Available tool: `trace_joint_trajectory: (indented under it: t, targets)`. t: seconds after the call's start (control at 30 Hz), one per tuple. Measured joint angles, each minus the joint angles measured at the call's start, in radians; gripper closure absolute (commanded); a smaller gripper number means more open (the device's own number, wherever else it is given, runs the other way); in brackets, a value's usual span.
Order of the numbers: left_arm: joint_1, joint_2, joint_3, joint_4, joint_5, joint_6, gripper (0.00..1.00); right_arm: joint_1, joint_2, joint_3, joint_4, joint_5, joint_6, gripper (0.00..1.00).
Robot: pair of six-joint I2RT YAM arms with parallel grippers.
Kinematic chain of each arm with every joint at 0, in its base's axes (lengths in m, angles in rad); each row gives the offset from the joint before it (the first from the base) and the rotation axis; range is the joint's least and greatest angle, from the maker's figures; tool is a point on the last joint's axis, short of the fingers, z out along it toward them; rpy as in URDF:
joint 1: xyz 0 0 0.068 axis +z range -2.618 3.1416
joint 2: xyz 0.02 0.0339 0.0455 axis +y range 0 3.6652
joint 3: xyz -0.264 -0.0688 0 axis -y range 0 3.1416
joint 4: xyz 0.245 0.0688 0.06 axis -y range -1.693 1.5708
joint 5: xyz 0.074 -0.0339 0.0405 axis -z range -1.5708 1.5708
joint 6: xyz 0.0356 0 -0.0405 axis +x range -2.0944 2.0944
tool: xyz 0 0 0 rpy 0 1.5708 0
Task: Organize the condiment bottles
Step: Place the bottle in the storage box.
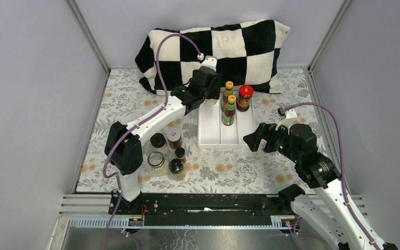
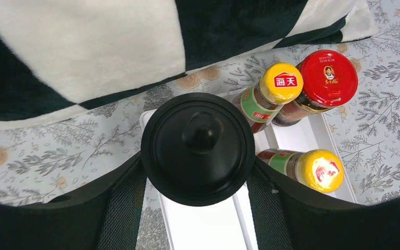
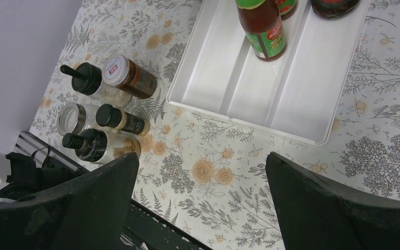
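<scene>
The black-lidded jar goes down with my left gripper into the tray's back corner (image 1: 209, 102) beside the yellow-capped bottles next, since that section of the tray is still empty.
My left gripper (image 2: 198, 169) is shut on a black-lidded jar (image 2: 198, 140), holding it over the back left corner of the white tray (image 1: 212, 133). Two slim yellow-capped bottles (image 1: 229, 86) (image 1: 232, 100) and a red-lidded jar (image 1: 246, 91) stand at the tray's back. Several more condiment bottles stand grouped on the table left of the tray: black-capped jars (image 1: 158, 140) (image 1: 176, 165), a brown spice jar (image 1: 174, 136) and a clear glass jar (image 1: 156, 160). My right gripper (image 1: 252, 140) hangs open and holds nothing, right of the tray's front corner.
A black-and-white checkered pillow (image 1: 213, 49) lies along the back wall just behind the tray. Grey walls close in the left and right sides. The floral table cover (image 3: 208, 172) lies under my right gripper (image 3: 200, 182), with the black base rail at the near edge.
</scene>
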Motion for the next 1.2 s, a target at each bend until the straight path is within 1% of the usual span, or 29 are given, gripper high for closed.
trace_joint_trajectory:
  t: [0.43, 0.7, 1.0, 1.2]
  targets:
    - [0.008, 0.132, -0.072, 0.243, 0.060, 0.031, 0.34, 0.000, -0.019, -0.010, -0.015, 0.018, -0.006, 0.00]
    - [0.046, 0.185, -0.100, 0.319, 0.068, 0.030, 0.34, 0.000, -0.032, -0.030, -0.016, 0.018, -0.006, 0.00]
    - [0.079, 0.189, -0.150, 0.381, 0.069, 0.029, 0.34, 0.000, -0.032, -0.036, -0.015, 0.016, -0.006, 0.00]
    - [0.084, 0.209, -0.155, 0.399, 0.077, 0.026, 0.33, 0.000, -0.022, -0.041, -0.015, 0.016, -0.006, 0.00]
